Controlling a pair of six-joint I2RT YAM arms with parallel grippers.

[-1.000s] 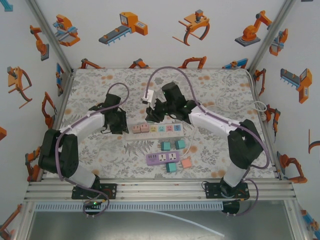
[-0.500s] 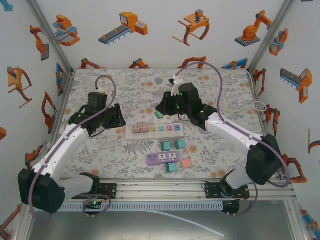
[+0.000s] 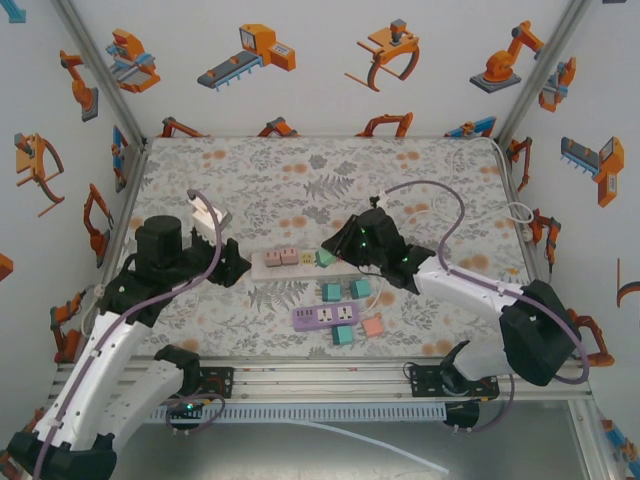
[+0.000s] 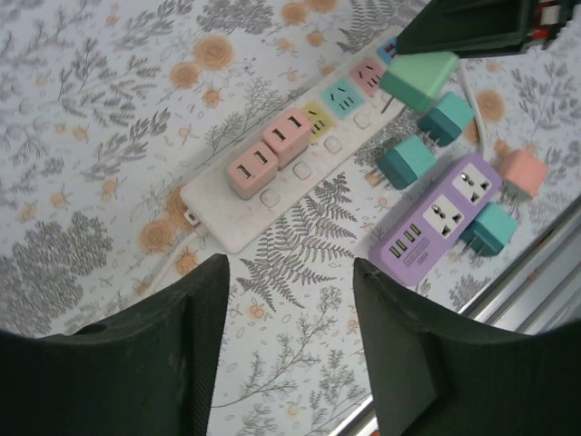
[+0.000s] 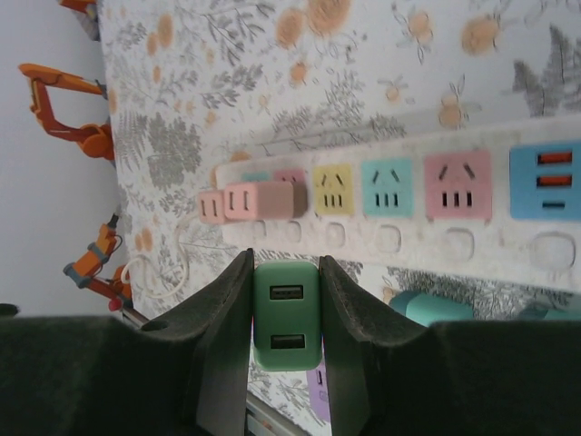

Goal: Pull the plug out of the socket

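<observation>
I should draw my right gripper back and down to release the green plug point(image 5: 287, 313), its prong clear, on the bare cloth below between the power strips.
A white power strip point(image 3: 296, 262) lies mid-table with coloured sockets point(image 5: 388, 187). Two pink plugs point(image 4: 270, 154) sit in its left end. My right gripper point(image 5: 285, 263) is shut on a green plug point(image 5: 287, 313) with two USB ports, held just above the strip's near side point(image 3: 324, 257). In the left wrist view a prong shows under the green plug point(image 4: 419, 80), clear of the sockets. My left gripper point(image 4: 290, 272) hovers open over bare cloth left of the strip point(image 3: 238, 268), holding nothing.
Two teal plugs point(image 3: 342, 290) lie loose in front of the strip. A purple power strip point(image 3: 326, 317) sits nearer, with a salmon plug point(image 3: 373, 325) and a teal plug point(image 3: 341, 335) beside it. A white cable point(image 3: 520, 212) lies at the right wall.
My left arm has drawn back toward the near left and its jaws have opened. My right gripper has carried the green plug toward the near side, over the strip.
</observation>
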